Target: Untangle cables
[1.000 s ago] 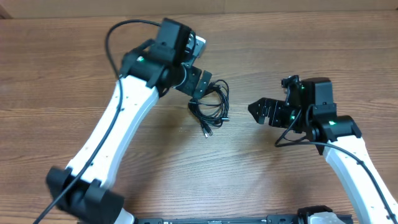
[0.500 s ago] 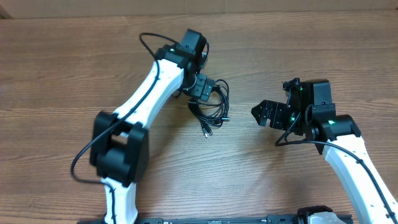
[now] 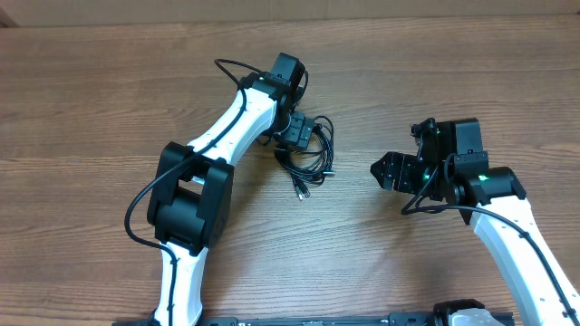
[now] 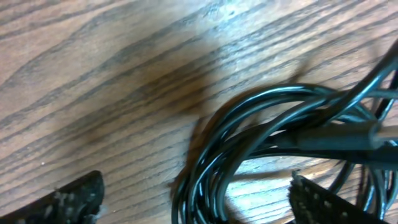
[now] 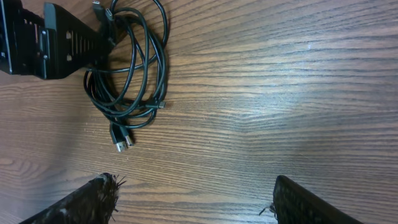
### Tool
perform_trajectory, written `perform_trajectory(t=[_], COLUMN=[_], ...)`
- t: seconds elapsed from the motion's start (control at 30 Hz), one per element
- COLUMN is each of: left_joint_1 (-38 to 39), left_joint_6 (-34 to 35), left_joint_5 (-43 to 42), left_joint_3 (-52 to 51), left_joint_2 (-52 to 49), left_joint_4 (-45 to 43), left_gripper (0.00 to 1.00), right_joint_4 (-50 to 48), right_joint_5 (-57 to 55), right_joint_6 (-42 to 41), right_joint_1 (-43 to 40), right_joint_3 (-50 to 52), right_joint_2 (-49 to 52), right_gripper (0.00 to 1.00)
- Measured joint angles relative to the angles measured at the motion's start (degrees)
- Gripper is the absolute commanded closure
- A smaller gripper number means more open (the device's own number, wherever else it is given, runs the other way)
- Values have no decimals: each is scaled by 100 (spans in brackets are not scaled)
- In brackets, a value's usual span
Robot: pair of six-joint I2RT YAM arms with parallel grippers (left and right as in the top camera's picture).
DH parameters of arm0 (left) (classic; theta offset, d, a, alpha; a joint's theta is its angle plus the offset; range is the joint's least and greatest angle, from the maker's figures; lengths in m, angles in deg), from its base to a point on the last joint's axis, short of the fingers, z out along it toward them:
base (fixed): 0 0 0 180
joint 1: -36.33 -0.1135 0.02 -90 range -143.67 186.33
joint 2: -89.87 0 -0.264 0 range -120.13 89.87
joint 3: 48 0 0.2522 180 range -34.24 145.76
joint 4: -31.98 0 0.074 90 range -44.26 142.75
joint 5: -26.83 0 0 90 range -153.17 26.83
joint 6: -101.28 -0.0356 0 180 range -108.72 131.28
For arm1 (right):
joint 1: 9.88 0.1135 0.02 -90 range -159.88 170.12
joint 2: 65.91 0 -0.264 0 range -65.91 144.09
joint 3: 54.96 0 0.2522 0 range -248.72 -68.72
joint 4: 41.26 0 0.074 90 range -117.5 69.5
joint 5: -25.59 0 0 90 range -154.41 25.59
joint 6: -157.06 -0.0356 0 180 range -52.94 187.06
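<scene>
The looped cables already run between my wide-apart fingers. My left gripper should go a little lower and then close onto the bunched cables.
The cables [image 3: 308, 154] are a bundle of thin black cords lying coiled on the wooden table, with two plugs [image 3: 304, 190] sticking out toward the front. My left gripper [image 3: 297, 134] is open and set down over the bundle's left part. In the left wrist view the looped strands [image 4: 249, 137] pass between my two fingertips [image 4: 68, 199], which stand wide apart. My right gripper [image 3: 385, 169] is open and empty, to the right of the bundle with bare table between. The right wrist view shows the cables [image 5: 134, 68] far ahead and the left gripper [image 5: 68, 43] on them.
The wooden table [image 3: 435, 72] runs in all directions around the bundle. The left arm [image 3: 217, 154] stretches from the front left toward the bundle. The right arm [image 3: 507, 226] comes in from the front right.
The left arm has swung its elbow right and straightened, and the left gripper has settled lower onto the bundle's left side. The right gripper has drifted slightly right. The cables have not moved.
</scene>
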Motion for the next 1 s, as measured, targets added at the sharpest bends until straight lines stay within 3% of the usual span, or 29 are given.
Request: perform_trajectory(t=[0.23, 0.33, 0.4, 0.47, 0.5, 0.63, 0.83, 0.9, 1.0], left_joint_1=[0, 0, 0, 0, 0, 0, 0, 0, -2], left_joint_6=[4, -2, 31, 24, 13, 9, 20, 20, 22], left_joint_5=[-55, -57, -66, -72, -74, -74, -70, -66, -70], left_joint_3=[-9, -22, -22, -24, -33, -170, -562, -573, -579], left_joint_2=[0, 0, -2, -2, -2, -2, 0, 2, 15], left_joint_4=[-111, -107, -107, -109, -111, -221, -372, -387, -415], left_gripper=[16, 20, 41, 76, 82, 71, 67, 96, 96], right_joint_4=[70, 101, 125, 138, 138, 157, 184, 184, 184], right_joint_5=[-83, -107, -138, -177, -195, -236, -238, -236, -240], right_joint_6=[0, 4, 11, 17, 9, 13, 13, 13, 15], right_joint_1=[0, 0, 0, 0, 0, 0, 0, 0, 0], right_joint_3=[0, 0, 0, 0, 0, 0, 0, 0, 0], right_joint_2=[0, 0, 0, 0, -2, -2, -2, 0, 0], right_gripper=[20, 26, 33, 36, 36, 35, 35, 35, 35])
